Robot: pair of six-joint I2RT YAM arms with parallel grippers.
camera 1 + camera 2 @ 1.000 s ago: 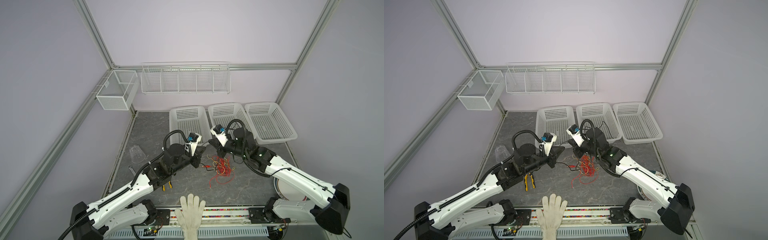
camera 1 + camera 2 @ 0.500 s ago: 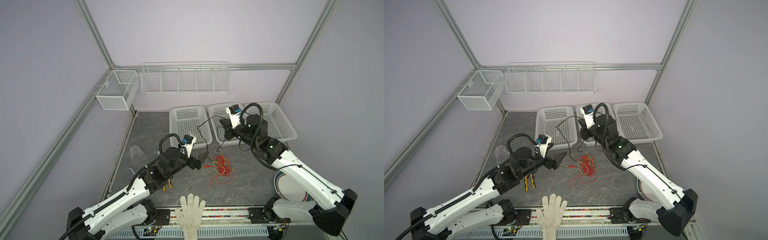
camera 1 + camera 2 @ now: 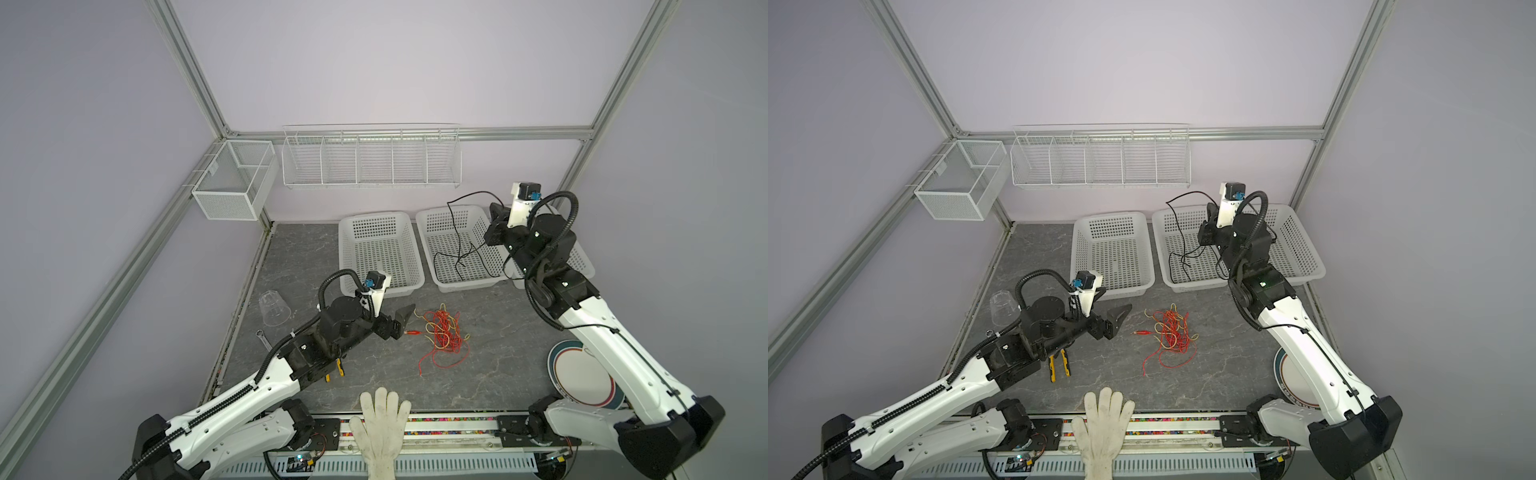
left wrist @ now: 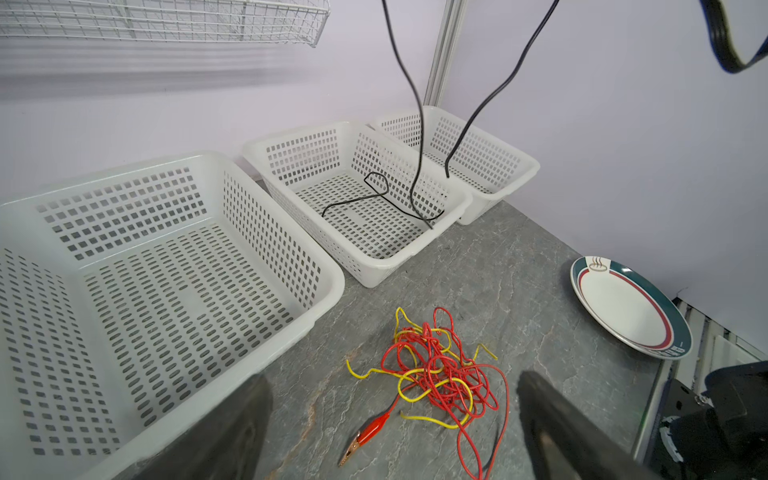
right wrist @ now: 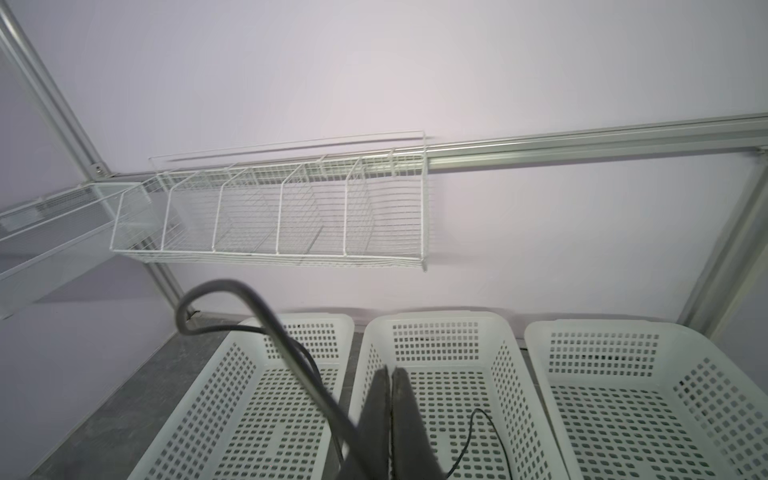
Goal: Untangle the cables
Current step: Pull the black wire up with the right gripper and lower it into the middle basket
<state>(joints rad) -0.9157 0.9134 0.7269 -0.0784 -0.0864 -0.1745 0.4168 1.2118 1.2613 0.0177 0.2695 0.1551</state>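
The lower loops of the black cable already lie in the middle basket, clear of the tangle, so my right gripper should tip down and sink in there to release the cable.
A red cable and a yellow cable lie tangled together on the grey table, and the red one ends in a red clip. My left gripper is open just left of this tangle, holding nothing. My right gripper is raised above the middle basket and shut on the black cable. That cable loops down into the basket, clear of the other two.
White baskets stand to the left and right of the middle one. A plate lies at the front right. A clear cup and yellow-handled pliers are on the left, and a glove is at the front centre.
My right gripper has risen and swung back to the right, drawing the black cable out of the tangle and over the middle basket. My left gripper has opened.
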